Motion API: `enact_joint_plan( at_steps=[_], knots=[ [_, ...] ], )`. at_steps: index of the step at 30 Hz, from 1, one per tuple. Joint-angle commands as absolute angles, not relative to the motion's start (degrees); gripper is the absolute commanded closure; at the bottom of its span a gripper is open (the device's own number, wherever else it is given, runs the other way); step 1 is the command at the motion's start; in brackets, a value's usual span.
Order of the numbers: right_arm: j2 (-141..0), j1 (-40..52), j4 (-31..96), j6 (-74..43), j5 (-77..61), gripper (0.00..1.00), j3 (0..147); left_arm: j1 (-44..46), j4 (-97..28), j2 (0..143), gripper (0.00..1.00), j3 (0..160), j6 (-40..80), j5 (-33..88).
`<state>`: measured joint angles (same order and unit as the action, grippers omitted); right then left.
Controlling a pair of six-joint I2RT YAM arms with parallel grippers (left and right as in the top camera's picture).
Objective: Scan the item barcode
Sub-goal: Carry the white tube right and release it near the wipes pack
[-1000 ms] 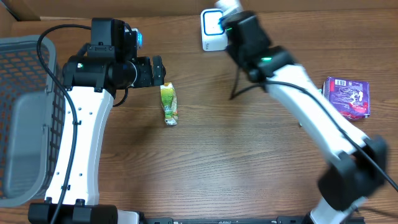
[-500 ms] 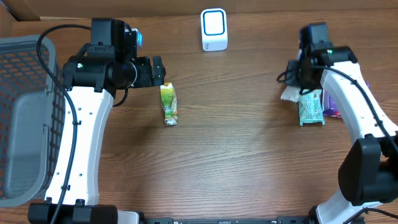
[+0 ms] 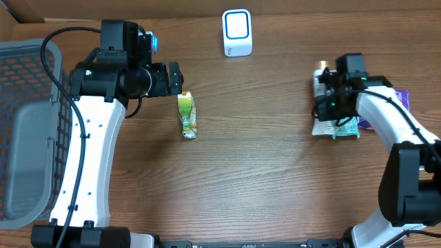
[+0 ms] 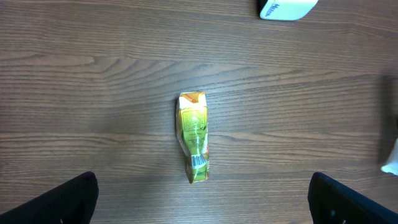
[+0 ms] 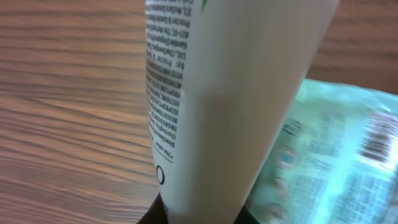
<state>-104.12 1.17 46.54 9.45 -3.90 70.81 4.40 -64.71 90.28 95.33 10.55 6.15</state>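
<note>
The right gripper moves to the right in the overhead view next, and lets go of the tube [image 5: 236, 93] beside the green packet [image 5: 336, 149], because this side of the table is clear of the scanner.
My right gripper [image 3: 329, 103] is shut on a white tube [image 5: 236, 93] with small black print, which fills the right wrist view; its pale end [image 3: 321, 127] shows below the gripper at the table's right side. The tube hangs just over a green packet [image 5: 339, 155] lying flat [image 3: 346, 128]. The white barcode scanner [image 3: 237, 32] stands at the back centre, well away from the tube. My left gripper [image 4: 202, 208] is open, with dark fingertips [image 4: 56, 199] wide apart, hovering beside a yellow-green pouch [image 4: 193, 135] that lies on the wood [image 3: 187, 115].
A grey mesh basket [image 3: 27, 62] stands at the far left edge. A purple packet [image 3: 404, 100] lies at the right edge, partly hidden behind my right arm. The scanner's corner [image 4: 287, 7] shows at the top of the left wrist view.
My right arm has swung away from the scanner to the right side with the tube and come down over the green packet. The left arm and the pouch have not moved.
</note>
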Motion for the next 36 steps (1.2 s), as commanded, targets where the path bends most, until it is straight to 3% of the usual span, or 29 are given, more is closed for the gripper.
enact_joint_plan(
  at_steps=[1, 16, 17, 19, 21, 24, 30, 36],
  knots=[
    [-103.20, -2.63, 45.50, 10.74, -1.26, 0.96, 70.06, 4.51, -64.51, 90.76, 0.00, 95.72, 10.31, 5.89],
    [-103.22, -9.58, 42.70, 10.00, 2.02, 0.89, 69.71, 4.51, -64.51, 90.76, 0.01, 95.72, 10.31, 5.89],
    [-103.22, -9.61, 42.63, 9.34, 2.00, 0.86, 69.71, 4.51, -64.51, 90.76, 0.00, 95.72, 10.31, 5.89],
    [-103.22, -9.61, 42.00, 7.29, 1.58, 0.59, 69.71, 4.51, -64.51, 90.76, 0.00, 95.72, 10.31, 5.89],
    [-103.22, -9.61, 41.47, 7.29, -0.19, 0.44, 69.71, 4.51, -64.51, 90.76, 0.00, 95.72, 10.31, 5.89],
    [-103.20, -9.61, 40.64, 7.31, -2.66, 0.35, 69.78, 4.51, -64.51, 90.76, 0.00, 95.72, 10.31, 5.89],
    [-103.20, -9.61, 41.23, 7.27, -3.88, 0.34, 71.24, 4.51, -64.51, 90.76, 0.00, 95.72, 10.31, 5.89],
    [-103.18, -9.47, 48.40, 7.27, -13.47, 0.33, 79.15, 4.51, -64.51, 90.76, 0.00, 95.72, 10.31, 5.89]
  ],
)
